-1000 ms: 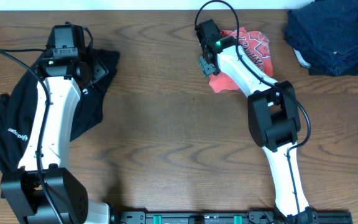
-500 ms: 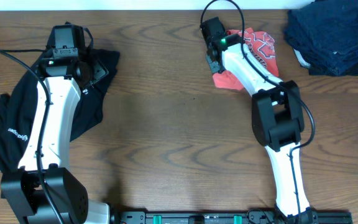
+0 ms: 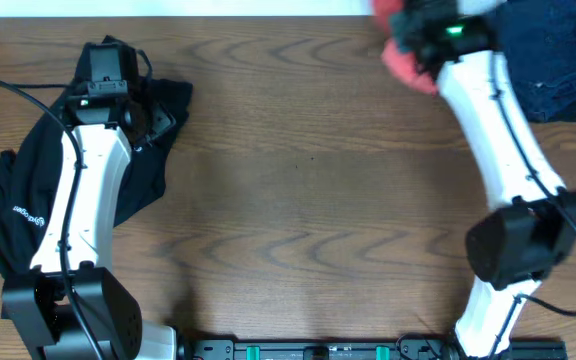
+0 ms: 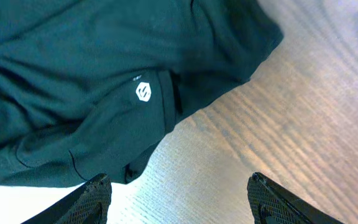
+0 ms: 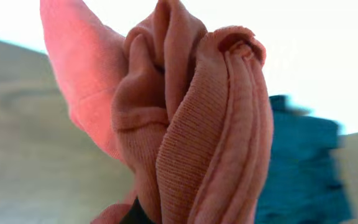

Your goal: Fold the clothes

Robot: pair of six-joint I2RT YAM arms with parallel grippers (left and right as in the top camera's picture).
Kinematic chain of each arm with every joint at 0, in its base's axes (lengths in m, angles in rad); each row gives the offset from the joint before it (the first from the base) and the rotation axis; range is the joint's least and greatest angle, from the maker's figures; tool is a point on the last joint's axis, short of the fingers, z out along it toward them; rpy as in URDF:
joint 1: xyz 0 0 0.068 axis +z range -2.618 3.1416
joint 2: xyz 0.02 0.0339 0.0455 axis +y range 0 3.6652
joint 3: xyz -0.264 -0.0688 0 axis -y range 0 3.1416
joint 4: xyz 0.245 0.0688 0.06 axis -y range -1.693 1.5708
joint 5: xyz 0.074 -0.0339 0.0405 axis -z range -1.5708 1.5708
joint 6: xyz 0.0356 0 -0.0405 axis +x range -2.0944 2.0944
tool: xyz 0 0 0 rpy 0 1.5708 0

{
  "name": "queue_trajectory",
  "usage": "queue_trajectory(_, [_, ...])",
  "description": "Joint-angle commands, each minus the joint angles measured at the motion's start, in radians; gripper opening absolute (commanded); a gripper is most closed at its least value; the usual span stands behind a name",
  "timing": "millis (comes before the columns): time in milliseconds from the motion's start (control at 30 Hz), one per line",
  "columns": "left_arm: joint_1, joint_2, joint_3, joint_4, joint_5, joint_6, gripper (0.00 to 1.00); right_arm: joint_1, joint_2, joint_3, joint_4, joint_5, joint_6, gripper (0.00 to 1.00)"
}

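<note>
I will swing the bunched T-shirt right in the overhead view with my right gripper and release it on the dark blue pile there.
My right gripper point(image 3: 415, 38) is blurred at the table's back edge, right of centre, and shut on the red-orange T-shirt point(image 3: 400, 60). The shirt hangs from it in a bunch. In the right wrist view its ribbed folds point(image 5: 191, 130) fill the frame and hide the fingers. The black top point(image 3: 13, 205) lies spread at the far left, partly under my left arm. My left gripper point(image 4: 179, 190) hovers open over bare wood just off the top's edge. A small white logo point(image 4: 143, 92) shows on the black top point(image 4: 67, 68), and nothing is between the fingers.
A pile of dark blue fabric point(image 3: 553, 55) sits at the back right corner, right beside the lifted shirt, and shows in the right wrist view as dark blue fabric point(image 5: 297, 162). A black cable point(image 3: 18, 90) runs across the left side.
The right gripper closed on the red-orange shirt and swung it up off the table, back and to the right toward the blue pile. The left arm stayed still.
</note>
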Motion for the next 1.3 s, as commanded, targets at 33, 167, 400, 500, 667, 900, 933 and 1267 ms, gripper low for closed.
queue_trajectory(33, [0.002, 0.013, -0.035, 0.018, -0.005, 0.017, 0.72, -0.101, -0.01, 0.013, 0.054, 0.018, -0.12, 0.01])
queue_trajectory(167, [0.002, 0.013, -0.039, 0.026, -0.005, 0.017, 0.72, -0.194, -0.01, 0.013, 0.108, 0.018, -0.16, 0.01])
queue_trajectory(400, [0.002, 0.013, -0.039, 0.042, -0.005, -0.01, 0.72, -0.343, -0.008, 0.013, 0.22, -0.006, -0.311, 0.01])
queue_trajectory(500, [0.002, 0.013, -0.039, 0.053, -0.005, -0.025, 0.72, -0.395, -0.003, 0.013, 0.269, -0.08, -0.386, 0.01])
queue_trajectory(667, [0.002, 0.013, -0.039, 0.06, -0.005, -0.025, 0.72, -0.467, 0.043, 0.013, 0.366, -0.154, -0.525, 0.01])
queue_trajectory(900, [0.002, 0.013, -0.039, 0.066, -0.005, -0.024, 0.72, -0.503, 0.141, 0.013, 0.416, -0.254, -0.706, 0.01])
queue_trajectory(933, [0.002, 0.013, -0.039, 0.068, -0.005, -0.025, 0.72, -0.503, 0.161, 0.013, 0.419, -0.253, -0.716, 0.01])
queue_trajectory(1267, [0.002, 0.014, -0.039, 0.075, -0.005, -0.024, 0.72, -0.477, 0.347, 0.013, 0.455, -0.226, -0.661, 0.02])
